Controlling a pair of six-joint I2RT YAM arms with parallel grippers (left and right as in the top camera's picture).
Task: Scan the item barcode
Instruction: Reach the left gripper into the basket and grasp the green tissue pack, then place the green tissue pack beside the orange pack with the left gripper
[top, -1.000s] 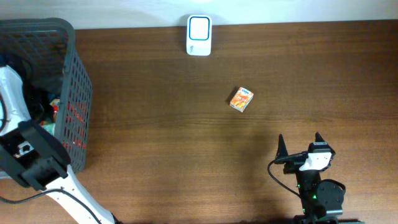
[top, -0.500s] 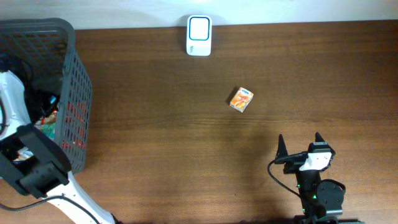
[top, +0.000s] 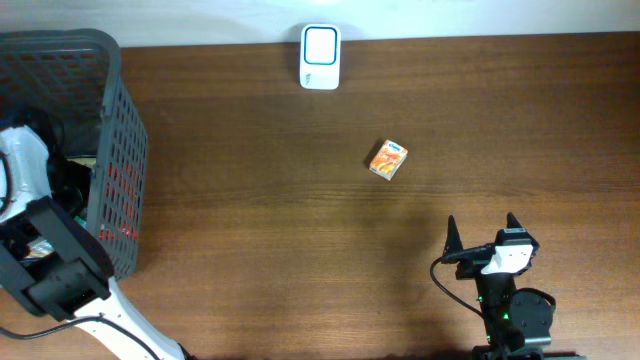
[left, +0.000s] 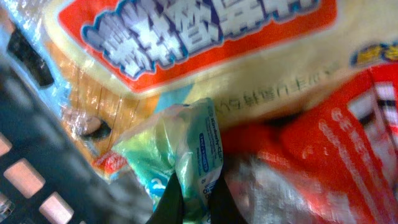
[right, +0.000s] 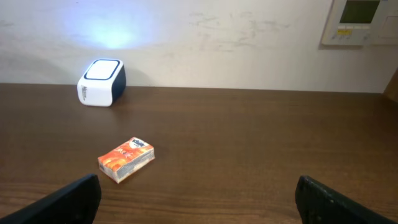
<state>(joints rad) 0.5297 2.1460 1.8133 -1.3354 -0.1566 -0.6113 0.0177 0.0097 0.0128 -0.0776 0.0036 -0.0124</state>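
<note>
My left gripper rises next, passes the scanner (top: 320, 57) and lowers the packet. It then releases the packet beside the orange box, since that box lies to the gripper's right in the overhead view.
My left gripper (left: 194, 204) is down inside the grey mesh basket (top: 118, 150), shut on a green and white plastic packet (left: 186, 140) pinched between its dark fingers (left: 169, 200). Around the packet lie a large yellow and orange snack bag (left: 205, 43) and a red wrapper (left: 336, 137). From overhead both arms show, the left one reaching into the basket. The white and blue scanner (top: 320, 57) stands at the table's far edge. My right gripper (top: 482, 232) rests open near the front edge, nothing between its fingers (right: 78, 196).
A small orange box (top: 389, 159) lies on the brown table between the scanner and the right gripper, also seen as the orange box (right: 126, 159) in the right wrist view, with the scanner (right: 101, 82) behind it. The basket wall stands tall at the left.
The left arm has shifted a little inside the basket. The right arm, the orange box and the scanner have not moved.
</note>
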